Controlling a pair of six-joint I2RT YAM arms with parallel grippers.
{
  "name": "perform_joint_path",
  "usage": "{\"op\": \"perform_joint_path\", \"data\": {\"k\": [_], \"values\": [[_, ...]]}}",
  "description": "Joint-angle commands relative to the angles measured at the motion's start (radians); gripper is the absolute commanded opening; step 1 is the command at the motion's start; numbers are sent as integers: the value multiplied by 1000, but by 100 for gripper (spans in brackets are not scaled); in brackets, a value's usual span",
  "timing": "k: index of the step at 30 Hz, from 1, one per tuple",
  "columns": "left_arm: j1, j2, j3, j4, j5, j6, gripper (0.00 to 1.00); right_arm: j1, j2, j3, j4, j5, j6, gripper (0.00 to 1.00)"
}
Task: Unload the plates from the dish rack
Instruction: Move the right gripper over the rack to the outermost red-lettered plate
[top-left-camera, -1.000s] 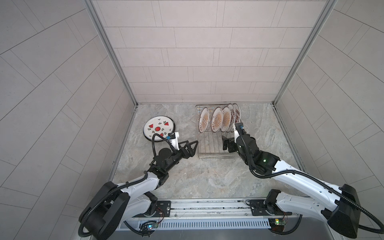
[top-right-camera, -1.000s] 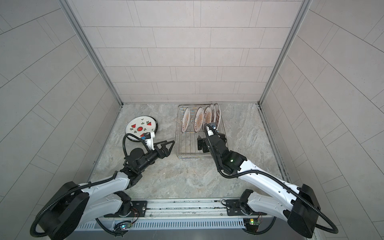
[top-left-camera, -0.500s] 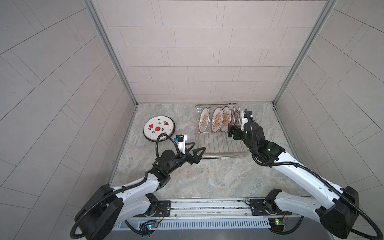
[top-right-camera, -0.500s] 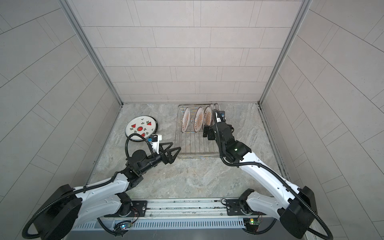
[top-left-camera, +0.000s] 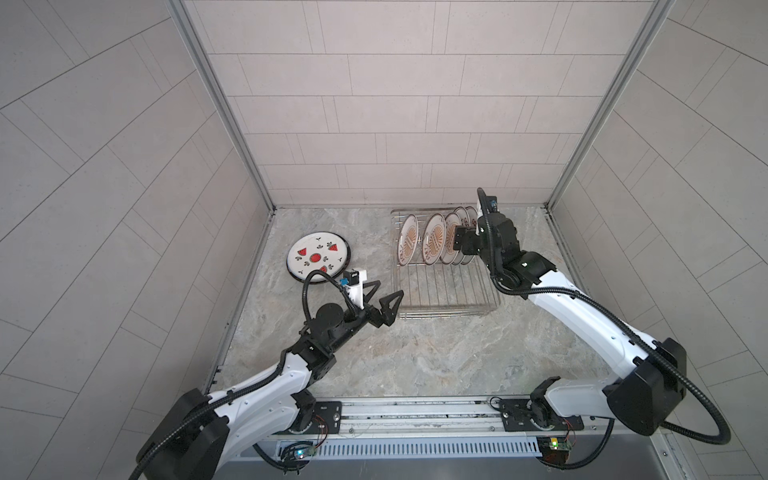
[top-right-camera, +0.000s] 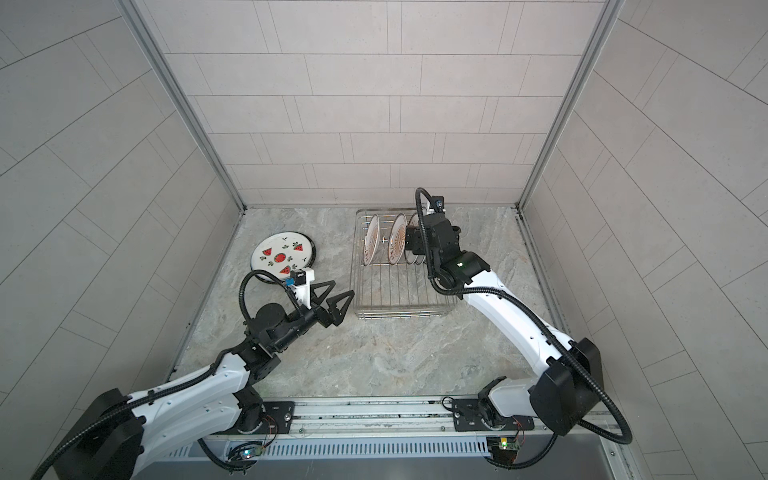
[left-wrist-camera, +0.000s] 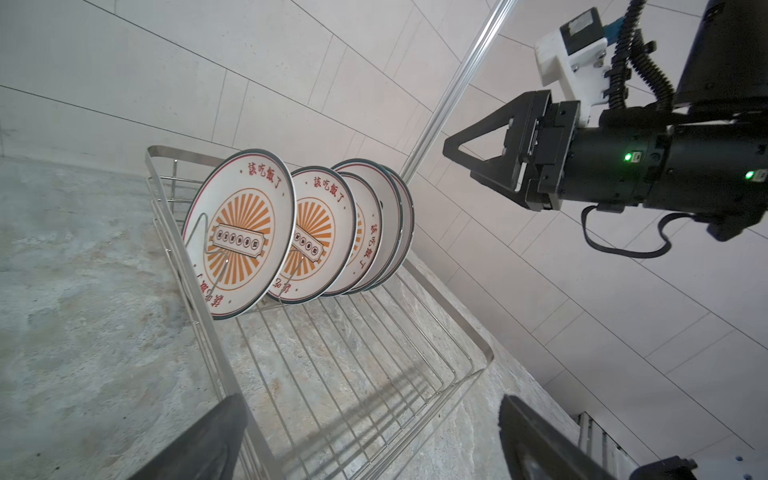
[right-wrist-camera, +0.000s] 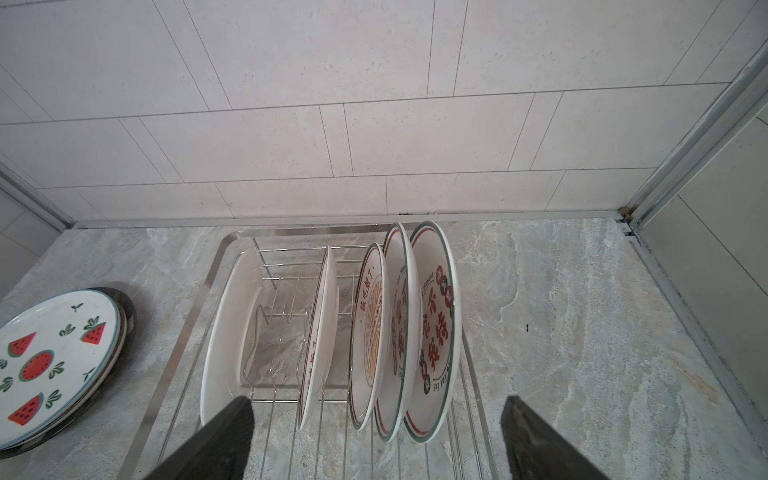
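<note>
The robot's right gripper needs to lower its spread fingers onto the upper rim of the red-character plate just inside the end plate, because that rim is below them.
The silver wire dish rack (top-left-camera: 446, 311) (top-right-camera: 399, 312) holds several plates (top-left-camera: 434, 245) (top-right-camera: 397, 245) upright at its far end. Nearest the left arm are orange-sunburst plates (left-wrist-camera: 243, 232) with red characters. A plate with red characters (right-wrist-camera: 434, 332) stands at the right end. My right gripper (top-left-camera: 457, 243) (right-wrist-camera: 376, 419) hangs open just above these plates, which lie between its wide-spread fingers, apart from them. My left gripper (top-left-camera: 390, 288) (left-wrist-camera: 374, 436) is open and empty, low by the rack's front left corner (left-wrist-camera: 232, 386). A watermelon plate (top-left-camera: 318, 257) (right-wrist-camera: 50, 349) lies flat on the table.
The watermelon plate rests on a darker plate (right-wrist-camera: 124, 316) left of the rack. Tiled walls close in the marble table (top-left-camera: 415, 357) at the back and both sides. The rack's near half (left-wrist-camera: 353, 353) is bare wire.
My right arm has swung from the rack's front edge to the back, above the plates. My left gripper has shifted right, toward the rack's front left corner.
</note>
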Motion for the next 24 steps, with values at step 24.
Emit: {"op": "perform_joint_path", "data": {"k": [24], "values": [[-5,-1,-16,62,39,-4,100,-52,261,220,-174,95,-38,68]]}}
